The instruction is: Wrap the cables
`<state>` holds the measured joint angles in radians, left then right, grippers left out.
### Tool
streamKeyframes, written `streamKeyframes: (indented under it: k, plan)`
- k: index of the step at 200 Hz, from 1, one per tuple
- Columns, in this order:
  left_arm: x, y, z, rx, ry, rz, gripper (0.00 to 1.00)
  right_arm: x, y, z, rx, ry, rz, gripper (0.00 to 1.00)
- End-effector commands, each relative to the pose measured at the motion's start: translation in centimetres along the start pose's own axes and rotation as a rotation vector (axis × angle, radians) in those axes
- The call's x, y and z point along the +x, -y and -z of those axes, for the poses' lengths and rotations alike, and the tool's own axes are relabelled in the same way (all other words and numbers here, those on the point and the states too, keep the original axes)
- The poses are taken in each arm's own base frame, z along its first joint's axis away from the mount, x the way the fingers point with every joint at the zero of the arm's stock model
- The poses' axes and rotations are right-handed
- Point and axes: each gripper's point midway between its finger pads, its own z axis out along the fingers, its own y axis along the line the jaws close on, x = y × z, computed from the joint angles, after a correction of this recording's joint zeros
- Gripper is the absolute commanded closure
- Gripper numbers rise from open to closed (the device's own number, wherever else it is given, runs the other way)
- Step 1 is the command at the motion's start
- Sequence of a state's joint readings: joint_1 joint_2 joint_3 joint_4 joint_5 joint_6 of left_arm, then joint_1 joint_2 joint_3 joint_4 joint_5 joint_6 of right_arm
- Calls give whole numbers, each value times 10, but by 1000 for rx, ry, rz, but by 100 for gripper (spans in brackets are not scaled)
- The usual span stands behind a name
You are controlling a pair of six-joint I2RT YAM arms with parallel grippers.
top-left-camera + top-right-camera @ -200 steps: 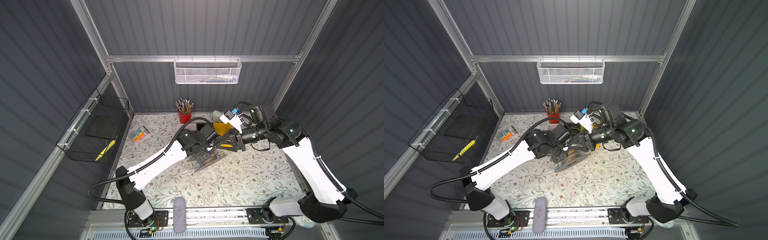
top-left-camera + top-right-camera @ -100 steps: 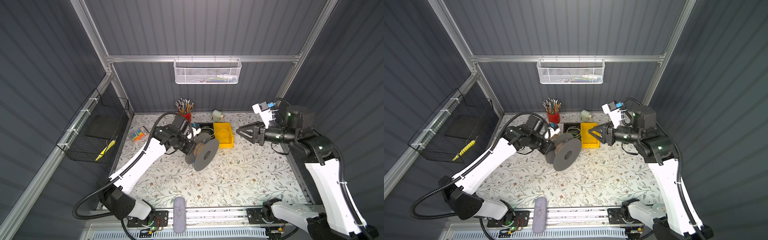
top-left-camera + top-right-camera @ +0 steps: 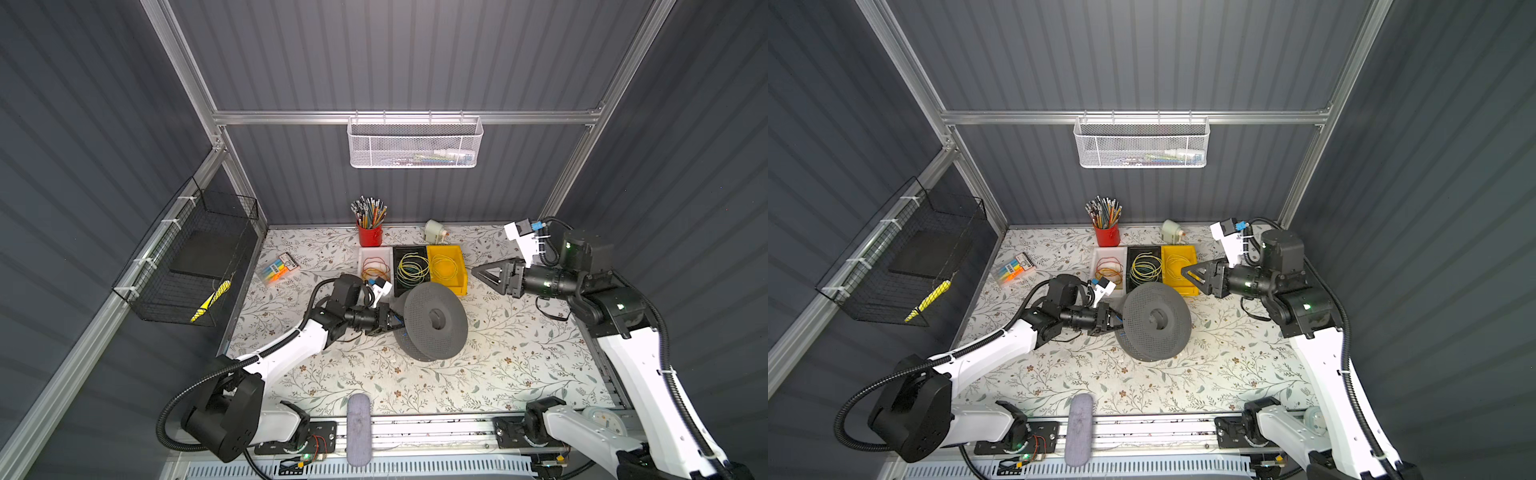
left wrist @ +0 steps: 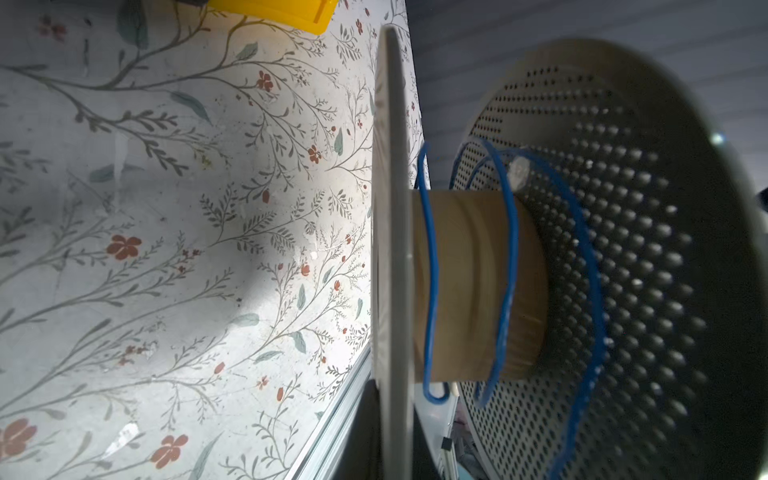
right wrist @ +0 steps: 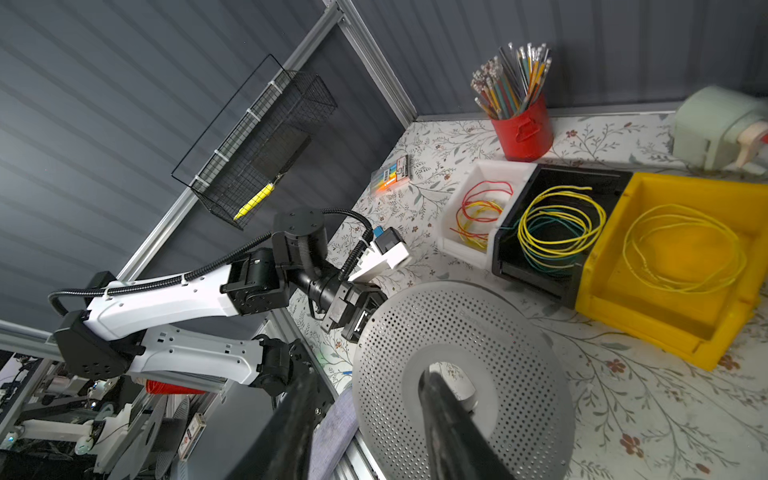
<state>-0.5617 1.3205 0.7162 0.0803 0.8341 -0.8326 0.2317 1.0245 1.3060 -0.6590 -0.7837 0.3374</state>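
Observation:
The left gripper moves down toward the clear mat in front of the bins next and releases the spool's rim, since the spool still hangs tilted above the mat.
The blue cable (image 4: 509,249) lies in a few loose turns round the cardboard core of a dark grey perforated spool (image 3: 434,320) (image 3: 1156,320). The spool hangs tilted over the mat's middle, in front of the bins. My left gripper (image 3: 388,322) (image 3: 1106,322) (image 5: 353,316) is shut on the rim of one spool flange (image 4: 390,208). A short piece of the cable (image 3: 400,320) shows beside its jaws. My right gripper (image 3: 476,272) (image 3: 1185,272) hovers to the right, apart from the spool. Its jaws are open and empty, and its fingers (image 5: 440,415) point toward the spool (image 5: 457,374).
Behind the spool stand a white bin (image 3: 365,253) with red and orange wires, a black bin (image 3: 409,251) with yellow and green wires, and a yellow bin (image 3: 459,259). A red pencil cup (image 3: 370,235), a pale sharpener (image 3: 433,229), a marker pack (image 3: 279,268) and a grey pad (image 3: 359,428) are also there.
A second ago both grippers met at the spool by the bins. The right gripper has drawn back to the right, clear of it. The left arm has moved down, still holding the spool.

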Motion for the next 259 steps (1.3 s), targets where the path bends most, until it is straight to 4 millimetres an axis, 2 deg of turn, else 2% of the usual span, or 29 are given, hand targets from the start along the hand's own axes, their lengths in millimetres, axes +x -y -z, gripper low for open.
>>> streamKeyframes:
  k: [1,40,91,95,119,155,217,259]
  plan:
    - [-10,53,6,179,72,-122,100,4,14,-11,5,2,-20,56]
    - [-3,2,-22,82,54,-37,100,35,42,-38,41,-69,-59,57]
    - [4,-32,-36,30,57,-50,100,68,58,-73,70,-150,-54,56]
    - [6,-34,-37,28,55,-48,100,73,65,-81,76,-175,-73,56]
    - [14,-56,-44,13,34,-23,100,94,76,-98,81,-227,-94,56]
    - [26,-82,-49,-23,8,12,100,128,92,-113,121,-313,-110,56]
    - [45,-121,-43,-177,-54,38,100,136,100,-126,113,-326,-97,54]
    - [51,-129,-37,-239,-91,34,66,131,100,-127,116,-319,-81,53]
